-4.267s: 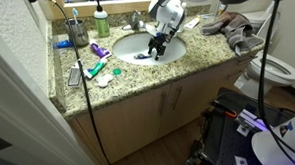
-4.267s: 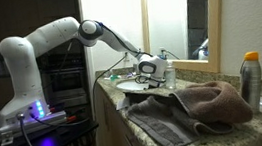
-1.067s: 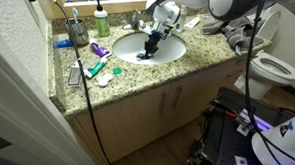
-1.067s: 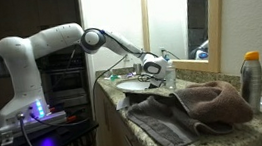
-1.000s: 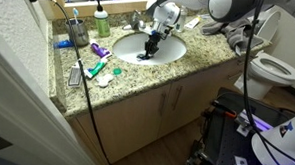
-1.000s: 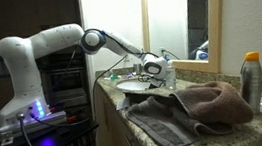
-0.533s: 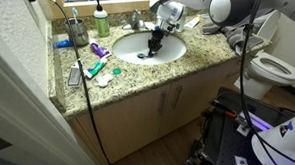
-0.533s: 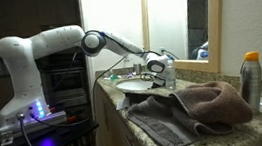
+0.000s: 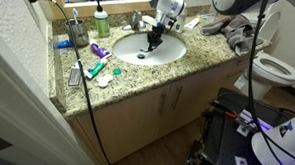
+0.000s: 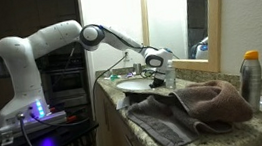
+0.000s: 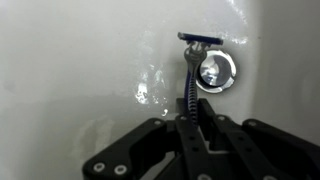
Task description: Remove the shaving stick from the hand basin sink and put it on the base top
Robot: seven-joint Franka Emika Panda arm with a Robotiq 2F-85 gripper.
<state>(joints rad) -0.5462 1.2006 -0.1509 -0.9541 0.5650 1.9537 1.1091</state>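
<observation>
Next, my gripper will lift over the sink's rim toward the towel, then lower to release the shaving stick (image 11: 189, 85), since bare granite lies between sink and towel.
In the wrist view my gripper (image 11: 193, 122) is shut on the handle of the shaving stick (image 11: 189, 85), a slim dark-blue razor whose head points toward the chrome drain (image 11: 217, 70). It hangs above the white wall of the hand basin sink (image 11: 80, 60). In both exterior views the gripper (image 9: 156, 35) (image 10: 154, 72) hovers inside the sink (image 9: 167, 53), with the razor barely visible under it. The speckled granite base top (image 9: 138, 77) surrounds the basin.
A green bottle (image 9: 100, 20), a cup (image 9: 78, 31) and a green-and-white tube (image 9: 96, 65) crowd the counter at one end. A crumpled towel (image 9: 235, 31) (image 10: 191, 111) and a spray can (image 10: 251, 80) lie at the other. The tap (image 9: 138, 20) stands behind the basin; a black cable (image 9: 77, 84) crosses the counter.
The gripper has risen a little inside the basin and shifted toward its back rim, carrying the razor with it. The jaws have closed.
</observation>
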